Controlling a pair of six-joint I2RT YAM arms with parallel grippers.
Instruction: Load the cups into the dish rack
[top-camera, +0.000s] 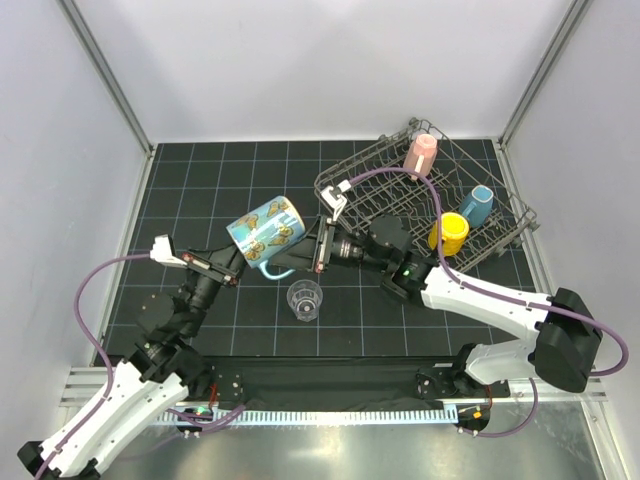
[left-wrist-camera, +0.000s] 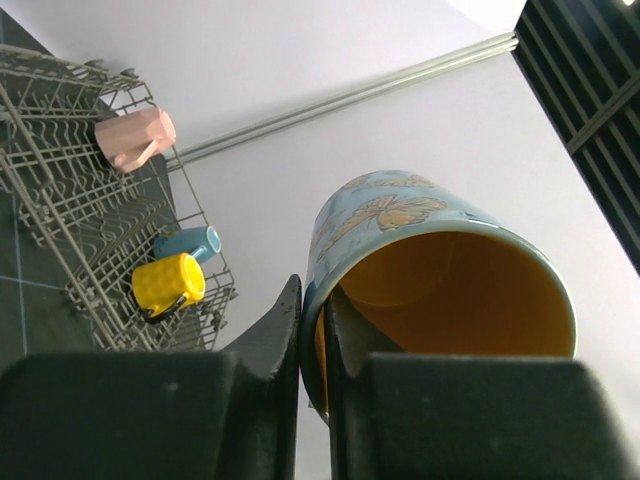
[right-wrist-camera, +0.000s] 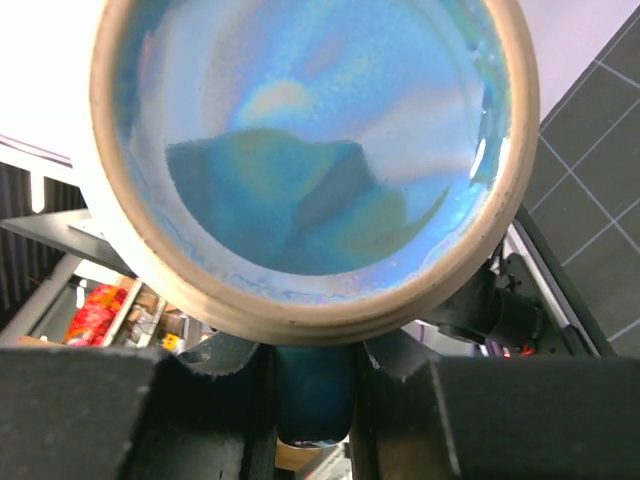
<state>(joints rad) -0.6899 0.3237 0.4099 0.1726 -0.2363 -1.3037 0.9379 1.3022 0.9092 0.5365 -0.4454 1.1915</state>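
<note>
Right of my right gripper in the top view lie bare wires of the dish rack beside the pink cup, so next I swing it over, turn it down and release the mug.
A blue butterfly-patterned mug (top-camera: 266, 228) with an orange-yellow inside (left-wrist-camera: 440, 290) hangs in the air left of the dish rack (top-camera: 368, 198). My left gripper (top-camera: 238, 262) (left-wrist-camera: 312, 305) is shut on its rim, one finger inside and one outside. My right gripper (top-camera: 302, 254) (right-wrist-camera: 315, 365) is shut on the mug's handle (right-wrist-camera: 314, 400), below its glazed base (right-wrist-camera: 310, 150). In the rack lie a pink cup (top-camera: 421, 152), a second blue mug (top-camera: 476, 206) and a yellow mug (top-camera: 449, 233). A clear glass tumbler (top-camera: 305, 300) stands upright on the mat below the held mug.
The rack (left-wrist-camera: 70, 200) sits tilted at the back right of the black gridded mat (top-camera: 200, 180), close to the right wall. Its pink cup (left-wrist-camera: 135, 138), blue mug (left-wrist-camera: 187, 242) and yellow mug (left-wrist-camera: 167, 283) show in the left wrist view. White walls enclose three sides.
</note>
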